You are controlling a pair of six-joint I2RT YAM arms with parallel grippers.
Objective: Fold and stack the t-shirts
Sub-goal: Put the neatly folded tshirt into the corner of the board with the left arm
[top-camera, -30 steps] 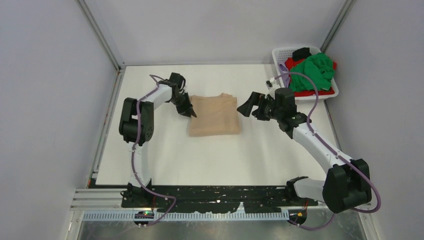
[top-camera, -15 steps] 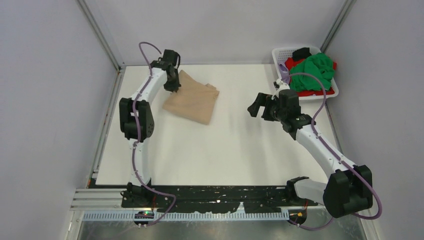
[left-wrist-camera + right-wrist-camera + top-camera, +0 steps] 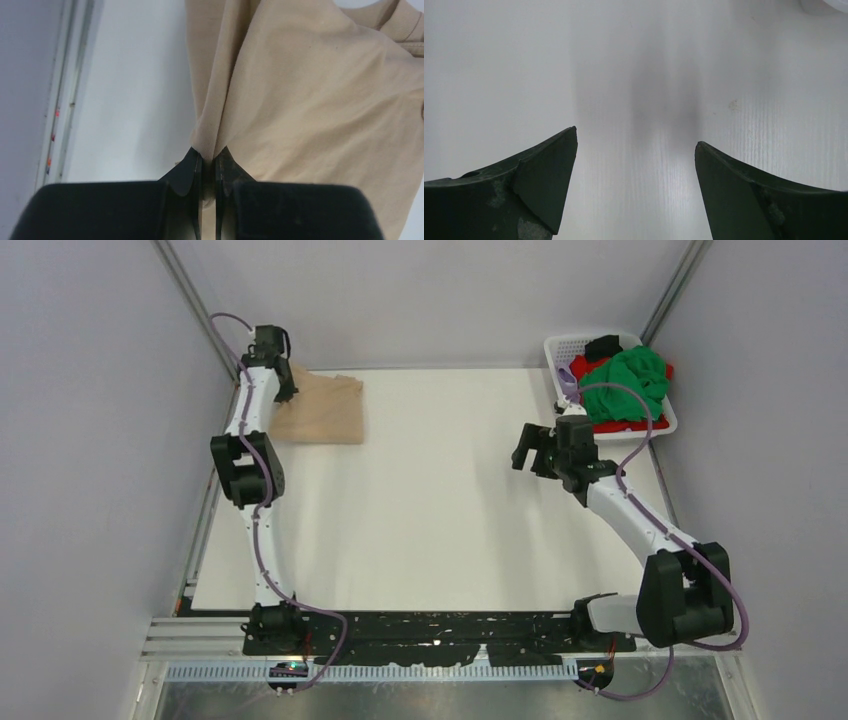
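Observation:
The left gripper slides outward toward the wall beside it next, draws the t-shirt over the table's bare strip (image 3: 132, 110) there and releases, because t-shirt and wall stand apart.
A folded beige t-shirt (image 3: 325, 412) lies at the table's far left corner. My left gripper (image 3: 283, 388) is shut on its left edge; in the left wrist view the cloth (image 3: 310, 95) is pinched between the two black fingers, at my left gripper (image 3: 208, 152). More t-shirts fill the white basket (image 3: 568, 346) at the far right: a bright green one (image 3: 628, 380) on top, red (image 3: 655, 424) under it, black (image 3: 602, 345) behind, a lilac bit (image 3: 567, 381) at the left. My right gripper (image 3: 528, 447) hangs open over bare table left of the basket, with nothing between the fingers of my right gripper (image 3: 635, 145).
Grey walls with metal frame posts close in the table at the back and both sides. The left wall (image 3: 215, 370) runs right beside the left arm. The black rail with both arm bases (image 3: 430, 635) lines the near edge.
The left gripper has dragged the beige t-shirt from the middle of the table to the far left corner. The right arm has drawn back to the right, still open.

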